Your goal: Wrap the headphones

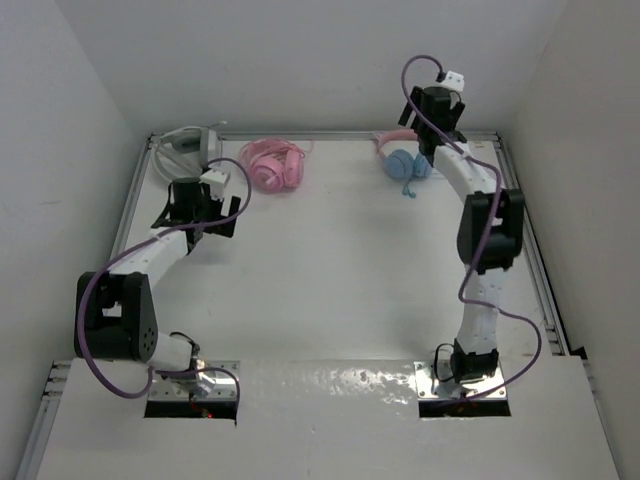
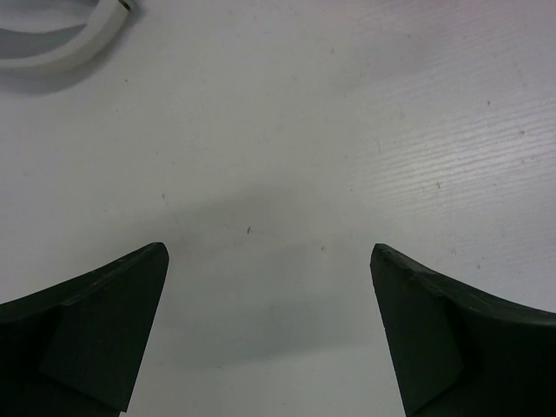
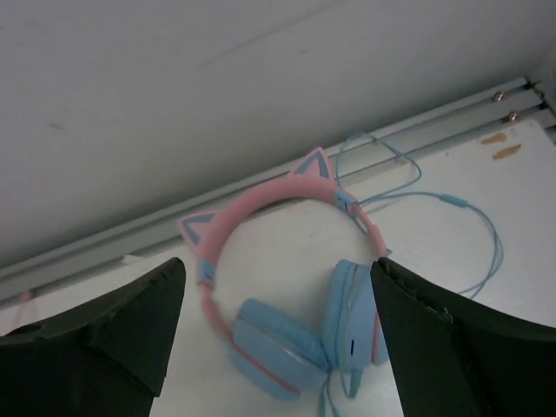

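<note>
The right gripper lowers next onto a piece of cable that runs along the headphones' ear cup by the cable's loose loops.
The headphones [image 3: 291, 334], with light-blue ear cups and a pink cat-ear headband [image 3: 261, 200], lie flat on the table by the back wall; they also show in the top view [image 1: 405, 163]. Their thin blue cable [image 3: 473, 217] loops loose to the right. My right gripper [image 3: 278, 278] is open and empty, above them with a finger on each side. My left gripper [image 2: 269, 261] is open and empty over bare table at the left, far from them.
All-pink headphones [image 1: 272, 163] lie at the back middle. Grey-white headphones [image 1: 188, 145] lie at the back left corner; part of their band shows in the left wrist view [image 2: 69, 43]. A metal rail [image 3: 417, 122] and white walls bound the table.
</note>
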